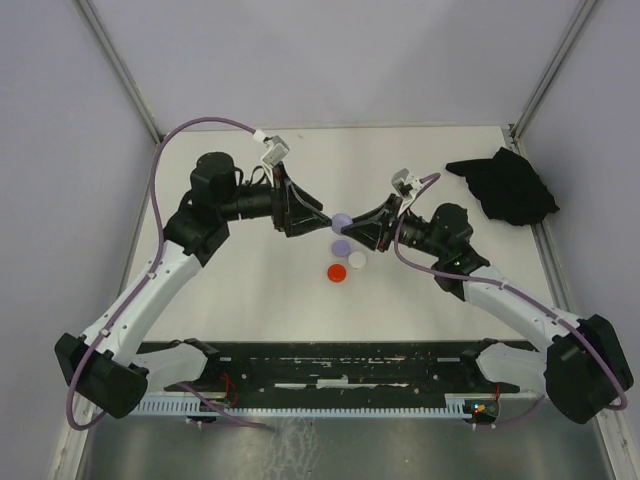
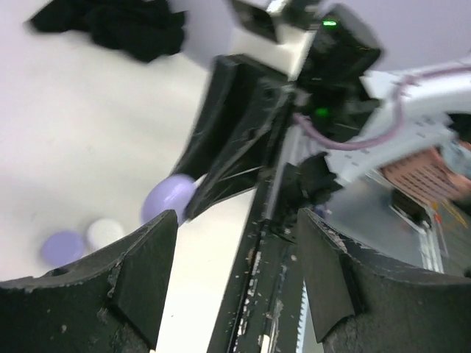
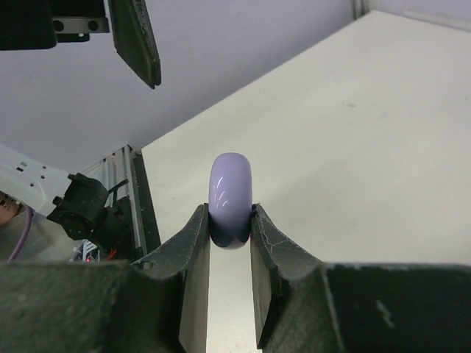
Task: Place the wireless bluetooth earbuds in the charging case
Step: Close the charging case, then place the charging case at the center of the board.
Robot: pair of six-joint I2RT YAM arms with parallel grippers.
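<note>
The lilac case should go onto empty table beside the white disc [image 1: 357,260], away from the second lilac disc [image 1: 340,246]. My right gripper will tilt downward next, then lower the case there.
My right gripper [image 3: 229,220] is shut on a lilac round case [image 3: 231,197], pinched edge-on and held above the table's middle [image 1: 341,221]. My left gripper [image 1: 322,222] is open and empty, its fingertips just left of that case, which shows blurred ahead of it in the left wrist view [image 2: 168,198]. Below them on the table lie a second lilac disc [image 1: 340,246], a white disc [image 1: 357,260] and a red disc [image 1: 337,272]. No tiny hooked earbuds show in any view.
A crumpled black cloth [image 1: 505,185] lies at the table's far right corner. The lilac disc [image 2: 62,246] and the white disc [image 2: 104,232] also show in the left wrist view. A black rail [image 1: 340,362] runs along the near edge between the arm bases.
</note>
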